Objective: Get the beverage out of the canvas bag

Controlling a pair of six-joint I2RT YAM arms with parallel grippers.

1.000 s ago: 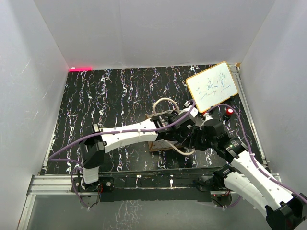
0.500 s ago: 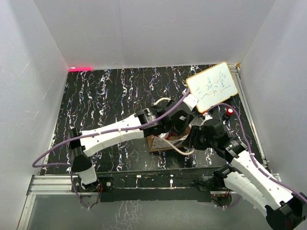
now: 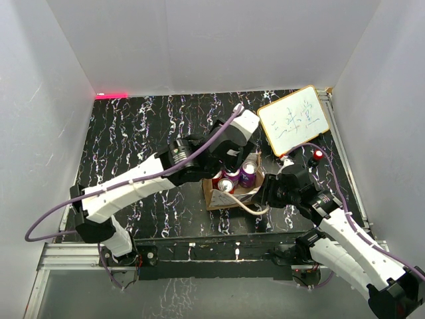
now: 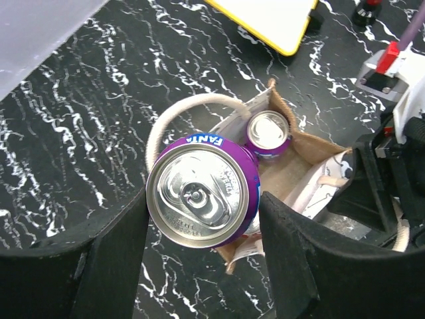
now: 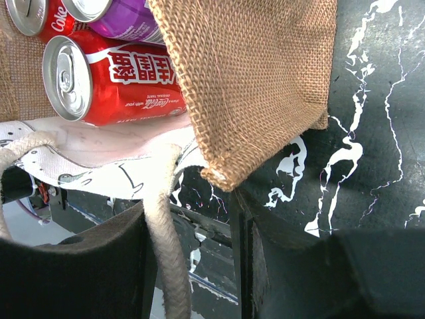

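The purple can is clear of the bag point(image 3: 214, 198), so next I need to move my left gripper left in the top view and down and let go of the can on the bare tabletop.
The canvas bag point(image 3: 214, 198) stands open on the black marbled table, right of centre, with its cream handles looped out. My left gripper point(image 3: 229, 159) is shut on a purple Fanta can point(image 4: 199, 196) and holds it upright above the bag's left edge point(image 4: 312, 163). Two more purple cans point(image 4: 267, 133) and red cola cans point(image 5: 106, 80) stay inside. My right gripper point(image 3: 265, 193) sits at the bag's near right corner. In the right wrist view its jaws point(image 5: 189, 266) stand apart, with a cream handle point(image 5: 166, 252) and the burlap corner point(image 5: 252, 80) between them.
A white board with a yellow frame point(image 3: 294, 119) leans at the back right, also seen in the left wrist view point(image 4: 265, 16). A small red-topped object point(image 3: 318, 155) stands beside it. White walls enclose the table on three sides.
My left arm has lifted out of the bag and drawn back and up with the purple can. The cans left in the bag now show. The right arm has not moved.
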